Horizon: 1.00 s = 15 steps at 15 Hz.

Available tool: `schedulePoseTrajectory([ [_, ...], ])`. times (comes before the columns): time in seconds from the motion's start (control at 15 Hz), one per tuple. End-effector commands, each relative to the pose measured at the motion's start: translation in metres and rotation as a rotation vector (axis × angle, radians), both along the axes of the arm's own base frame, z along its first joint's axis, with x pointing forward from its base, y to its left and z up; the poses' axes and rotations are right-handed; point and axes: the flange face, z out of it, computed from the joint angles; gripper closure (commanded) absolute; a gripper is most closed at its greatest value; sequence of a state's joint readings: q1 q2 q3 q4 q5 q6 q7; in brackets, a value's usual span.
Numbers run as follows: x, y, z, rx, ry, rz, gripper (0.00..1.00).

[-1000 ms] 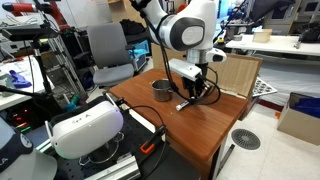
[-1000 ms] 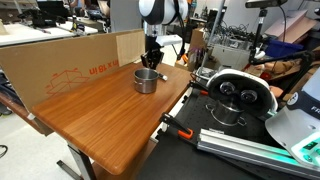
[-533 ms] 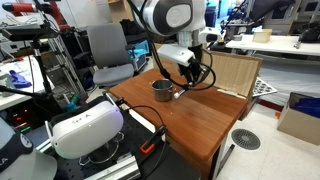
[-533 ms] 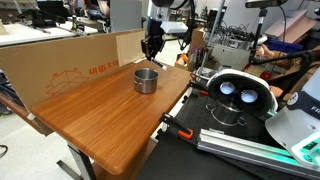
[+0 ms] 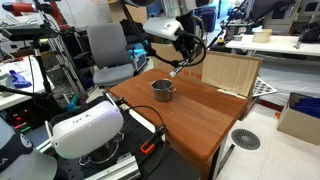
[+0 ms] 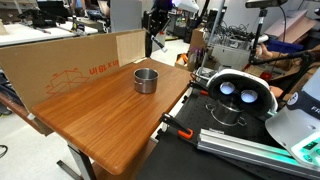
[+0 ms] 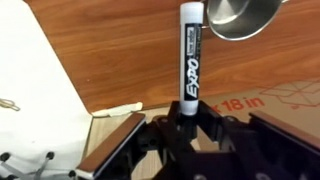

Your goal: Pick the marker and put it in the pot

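The pot's opening point(image 5: 162, 84) point(image 7: 238, 12) is below the gripper and to its right in the wrist view, so the robot will move that way and go down to let go of the marker inside.
My gripper point(image 7: 187, 122) is shut on the marker point(image 7: 190, 55), a slim stick with a black EXPO label and a white end that points away from the jaws. In both exterior views the gripper point(image 5: 186, 42) point(image 6: 154, 22) hangs well above the wooden table, with the marker point(image 5: 180, 68) slanting down from it. The small silver pot point(image 5: 162, 90) point(image 6: 146, 80) stands on the table below and to one side of the gripper. In the wrist view only part of the pot point(image 7: 240, 18) shows, at the top right beside the marker's tip.
A cardboard panel point(image 6: 70, 68) point(image 5: 230, 72) stands along the table's far edge. A white device point(image 5: 85, 128) and a larger metal pot point(image 6: 226, 112) sit off the table's side. An office chair point(image 5: 108, 55) stands behind.
The gripper has risen from table level beside the pot to high above it, carrying the marker up with it.
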<state>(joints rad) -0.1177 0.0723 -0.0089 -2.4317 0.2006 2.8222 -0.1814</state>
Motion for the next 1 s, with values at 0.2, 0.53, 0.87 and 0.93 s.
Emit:
schedulePoseTrajectory([
  [0.2, -0.007, 0.044, -0.008, 0.015, -0.120, 0.007, 0.94],
  [0.53, -0.006, 0.073, -0.031, 0.024, -0.150, 0.016, 0.94],
  [0.87, -0.005, 0.082, -0.063, -0.018, -0.217, 0.023, 0.94],
  [0.93, -0.007, 0.082, -0.072, -0.026, -0.218, 0.026, 0.94],
])
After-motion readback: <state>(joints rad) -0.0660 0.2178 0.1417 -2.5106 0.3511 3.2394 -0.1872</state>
